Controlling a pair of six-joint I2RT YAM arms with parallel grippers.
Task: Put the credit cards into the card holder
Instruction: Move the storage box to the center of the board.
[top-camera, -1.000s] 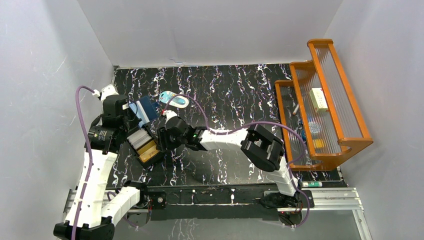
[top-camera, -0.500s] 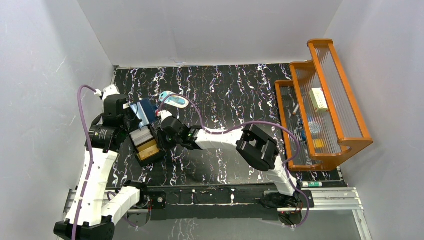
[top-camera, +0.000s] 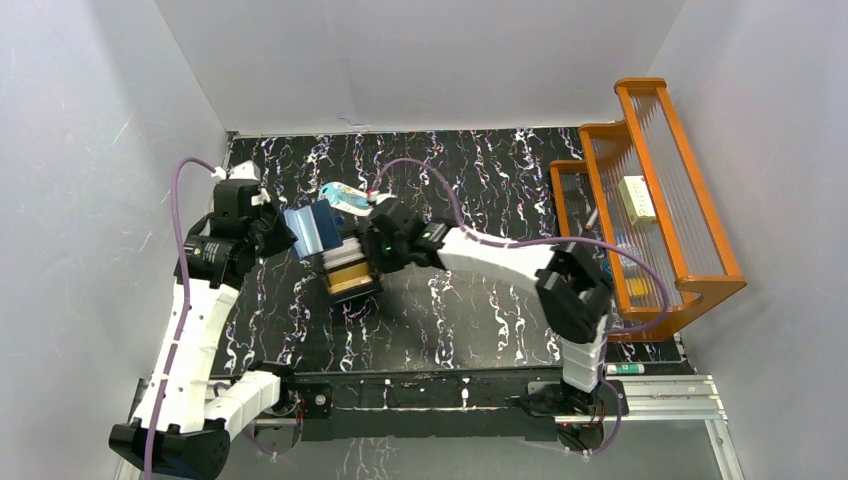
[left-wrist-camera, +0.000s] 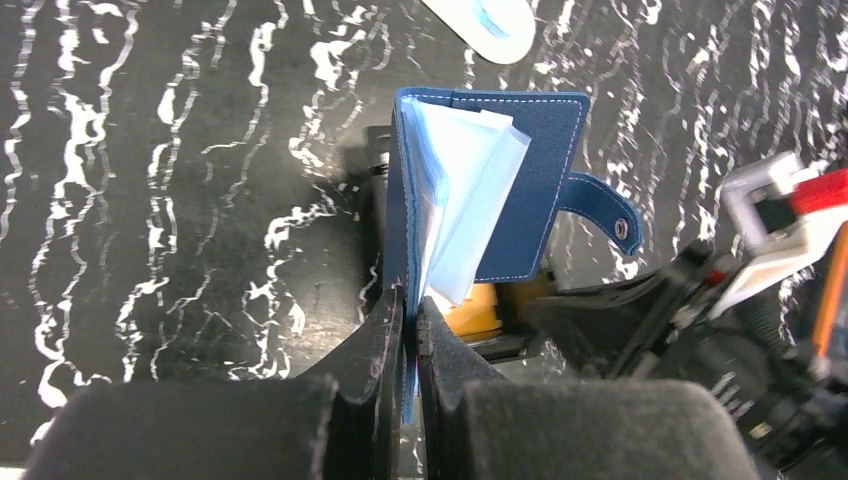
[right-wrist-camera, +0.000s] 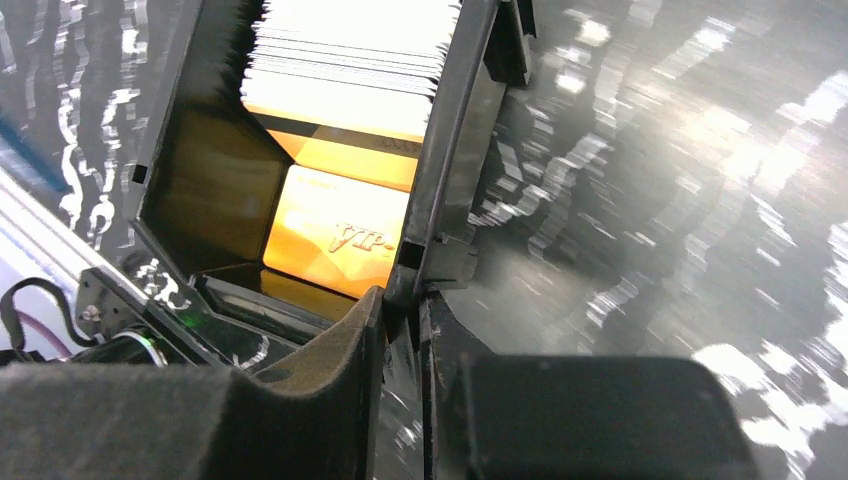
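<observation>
My right gripper moves to bare tabletop to its right in the top view next and releases the tray's side, since the card holder (top-camera: 312, 228) overhangs the tray.
The navy card holder (top-camera: 312, 228) hangs open, pale-blue pockets fanned out (left-wrist-camera: 470, 170), snap tab to the right. My left gripper (left-wrist-camera: 411, 300) is shut on its left cover edge. Just right of it is a black box tray (top-camera: 354, 294) with a stack of white credit cards (right-wrist-camera: 350, 45) and a golden one (right-wrist-camera: 335, 225) inside. My right gripper (right-wrist-camera: 400, 300) is shut on the tray's right wall (right-wrist-camera: 450, 170), one finger inside and one outside. In the top view the right gripper (top-camera: 374, 258) sits at the tray's right side, and the golden card (top-camera: 347, 277) shows.
A pale-blue-and-white oval item (top-camera: 345, 197) lies just behind the card holder. An orange slatted rack (top-camera: 650, 200) with small items stands along the right edge. Purple cables arc over both arms. White walls close in the left and back.
My right gripper has closed on the tray wall and carried the tray right and away from the arm bases. The left arm has brought the card holder rightward beside it.
</observation>
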